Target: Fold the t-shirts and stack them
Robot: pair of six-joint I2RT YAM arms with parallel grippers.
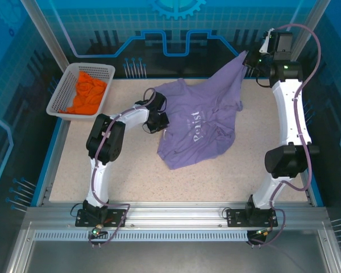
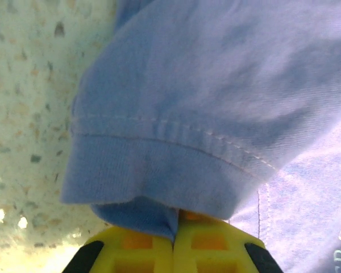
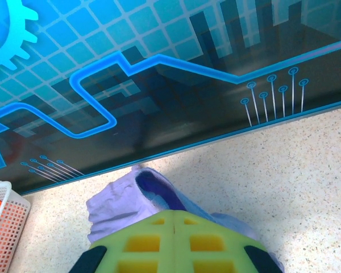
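My left gripper pulls the collar toward the basket and slightly outward next to spread the crumpled shirt, then releases it. Bare tabletop lies beside my left gripper there.
The lavender-purple t-shirt (image 1: 202, 125) with white chest lettering lies crumpled on the table, one corner pulled up toward the far right. My right gripper (image 1: 249, 59) is shut on that raised corner, and the cloth (image 3: 136, 199) bulges out past its yellow fingers (image 3: 176, 239). My left gripper (image 1: 161, 120) is shut on the shirt's collar; its stitched edge (image 2: 159, 165) drapes over the closed yellow fingers (image 2: 173, 250). The bright orange t-shirt (image 1: 88, 92) lies bunched in the basket at the far left.
A white mesh basket (image 1: 65, 91) sits at the table's far left corner, its rim (image 3: 3, 219) in the right wrist view. The blue patterned back wall (image 3: 159, 85) stands close behind the right gripper. Bare speckled tabletop (image 1: 159, 182) spreads in front.
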